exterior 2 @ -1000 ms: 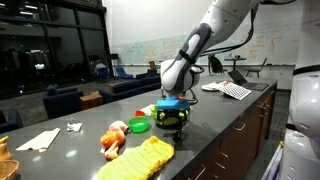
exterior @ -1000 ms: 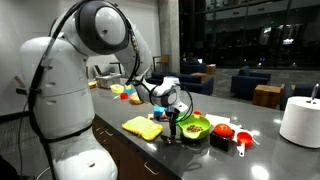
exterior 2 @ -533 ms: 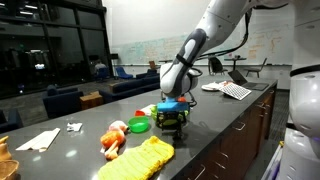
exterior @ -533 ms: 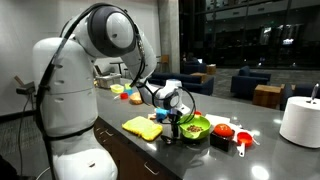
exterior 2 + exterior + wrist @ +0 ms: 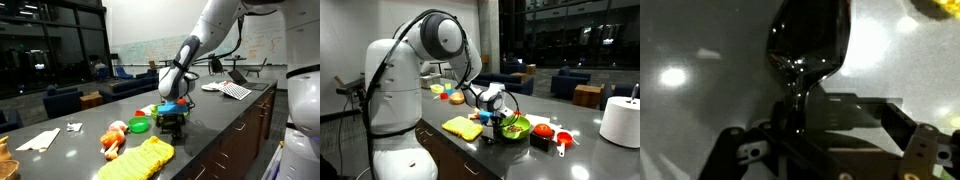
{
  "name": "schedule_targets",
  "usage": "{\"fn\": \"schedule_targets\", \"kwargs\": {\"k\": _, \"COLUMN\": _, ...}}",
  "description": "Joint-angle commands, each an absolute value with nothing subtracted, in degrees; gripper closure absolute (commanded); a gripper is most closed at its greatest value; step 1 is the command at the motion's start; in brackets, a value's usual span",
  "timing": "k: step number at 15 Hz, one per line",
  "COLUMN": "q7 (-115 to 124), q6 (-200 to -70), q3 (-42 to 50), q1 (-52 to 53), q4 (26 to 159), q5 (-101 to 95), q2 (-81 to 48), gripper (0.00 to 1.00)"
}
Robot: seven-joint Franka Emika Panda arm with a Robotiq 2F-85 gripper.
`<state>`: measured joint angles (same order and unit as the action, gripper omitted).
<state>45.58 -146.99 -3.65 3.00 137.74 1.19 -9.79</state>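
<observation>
My gripper stays low and closes its fingers on the black spoon's handle [image 5: 796, 116] next, as the handle already lies between them.
In the wrist view a glossy black spoon [image 5: 810, 40] lies on the grey counter with its handle running down to my left finger. My gripper [image 5: 840, 120] looks open. A bare strip of counter shows between the handle and the right finger. In both exterior views the gripper [image 5: 498, 128] [image 5: 172, 122] is down at the counter top, next to a green bowl [image 5: 517, 127] [image 5: 139, 125]. A yellow cloth [image 5: 461, 126] [image 5: 140, 160] lies close beside it.
Red items [image 5: 542, 130] and a white paper towel roll [image 5: 620, 120] stand beyond the bowl. An orange and red toy [image 5: 114, 138], white papers [image 5: 40, 139] and a laptop [image 5: 235, 90] also lie on the counter. The counter's front edge runs near the yellow cloth.
The arm's upper links have swung over, while the gripper has moved lower by the green bowl.
</observation>
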Motion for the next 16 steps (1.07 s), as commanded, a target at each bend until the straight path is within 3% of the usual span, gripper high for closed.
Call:
{"fn": "schedule_targets", "kwargs": {"k": 1, "q7": 44.2, "q6": -146.9, "q3": -2.3, "q1": 4.4, "q4": 136.1, "q5": 1.1, "q2": -11.1, "gripper": 0.25}}
{"fn": "schedule_targets", "kwargs": {"k": 3, "q7": 44.1, "q6": -146.8, "q3": -2.2, "q1": 4.9, "q4": 135.6, "q5": 0.9, "q2": -11.3, "gripper": 0.32}}
{"fn": "schedule_targets", "kwargs": {"k": 12, "q7": 44.3, "q6": -144.1, "q3": -3.0, "q1": 7.0, "q4": 133.8, "q5": 1.6, "q2": -10.6, "gripper": 1.0}}
{"fn": "schedule_targets", "kwargs": {"k": 16, "q7": 45.4, "q6": -140.0, "q3": -4.2, "q1": 8.9, "q4": 133.0, "q5": 2.3, "q2": -9.5, "gripper": 0.99}}
